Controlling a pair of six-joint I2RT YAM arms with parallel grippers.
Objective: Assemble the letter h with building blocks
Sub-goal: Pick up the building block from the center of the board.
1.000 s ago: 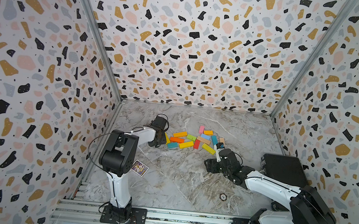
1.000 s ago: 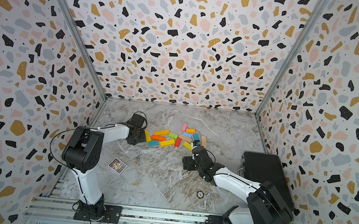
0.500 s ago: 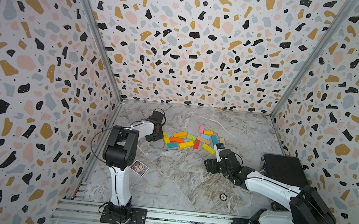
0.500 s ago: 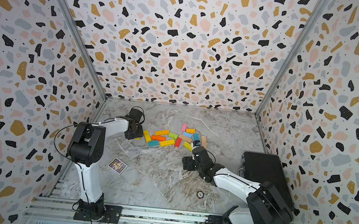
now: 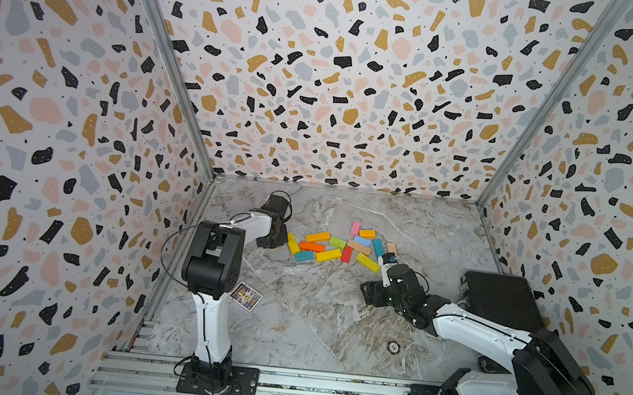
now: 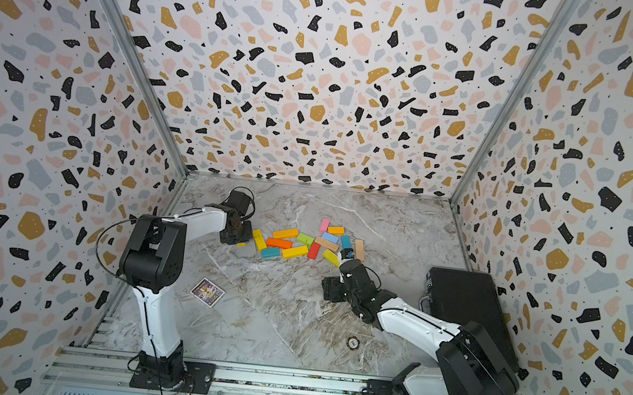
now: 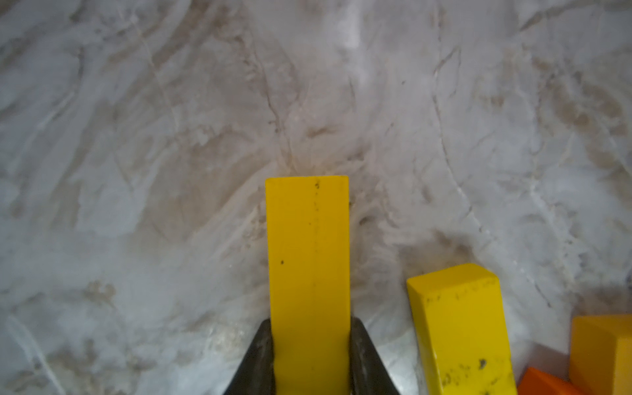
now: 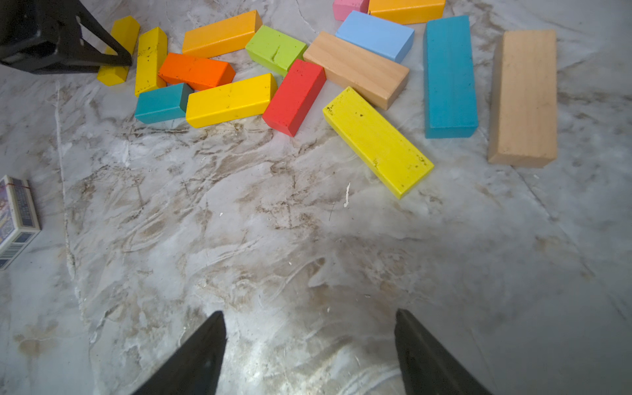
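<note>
The left gripper needs to carry the yellow block back next and release it on the bare marble between the card box and the teal block.
My left gripper (image 7: 309,325) is shut on a yellow block (image 7: 307,266), its fingers pressed against the block's two long sides. The block sticks out forward, low over the marble floor. In both top views this gripper (image 5: 272,240) (image 6: 237,234) stands at the left end of the pile of building blocks (image 5: 338,245) (image 6: 302,241). The pile holds yellow (image 8: 229,101), red (image 8: 294,97), teal (image 8: 449,75), plain wood (image 8: 523,99), light blue (image 8: 374,34), green (image 8: 275,49), orange (image 8: 220,34) and pink (image 8: 349,5) bars. My right gripper (image 8: 309,321) (image 5: 371,292) is open over bare floor, nearer than the pile.
A small printed card box (image 5: 245,296) (image 8: 15,219) lies on the floor at the front left. A black case (image 5: 500,302) stands by the right wall. A small round token (image 5: 394,347) lies near the front. Patterned walls close in three sides.
The left gripper's jaws have closed on the yellow block at the pile's left edge, and the left arm has shifted a little. The right arm has not moved.
</note>
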